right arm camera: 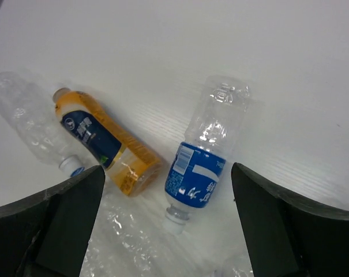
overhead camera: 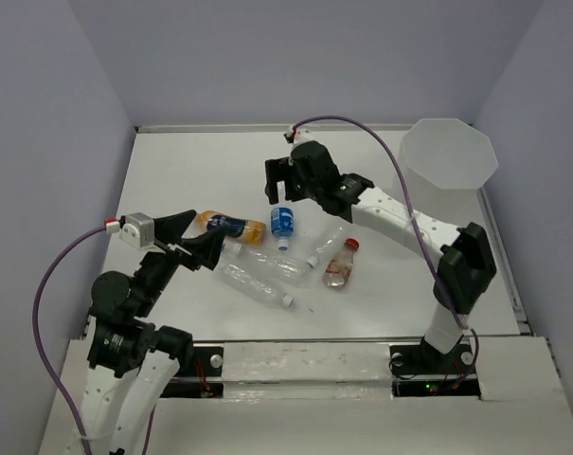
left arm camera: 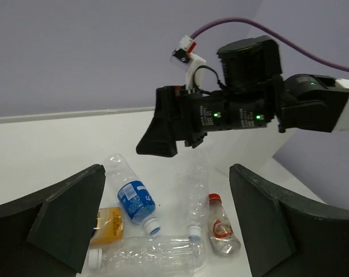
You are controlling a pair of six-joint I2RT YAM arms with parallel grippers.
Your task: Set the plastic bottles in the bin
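My right gripper will next go down with its open fingers on both sides of the blue-labelled bottle's clear end (right arm camera: 217,115), which lies below, and close where bare table shows on both sides.
Several plastic bottles lie clustered mid-table. The blue-labelled bottle (overhead camera: 283,223) lies beside the orange-filled bottle (overhead camera: 231,226). A red-capped bottle (overhead camera: 341,266) and clear crinkled bottles (overhead camera: 264,269) lie nearer me. My right gripper (overhead camera: 280,188) hangs open and empty just above the blue-labelled bottle (right arm camera: 200,173), with the orange bottle (right arm camera: 102,141) to its left. My left gripper (overhead camera: 207,237) is open and empty at the cluster's left edge, facing the bottles (left arm camera: 134,199). The translucent white bin (overhead camera: 475,175) stands at the far right.
The right arm (overhead camera: 400,213) stretches from its base across the table past the bin. In the left wrist view the right gripper (left arm camera: 162,135) hangs above the bottles, with the red-capped bottle (left arm camera: 220,228) and a clear bottle (left arm camera: 151,257) near the bottom. Grey walls enclose the table.
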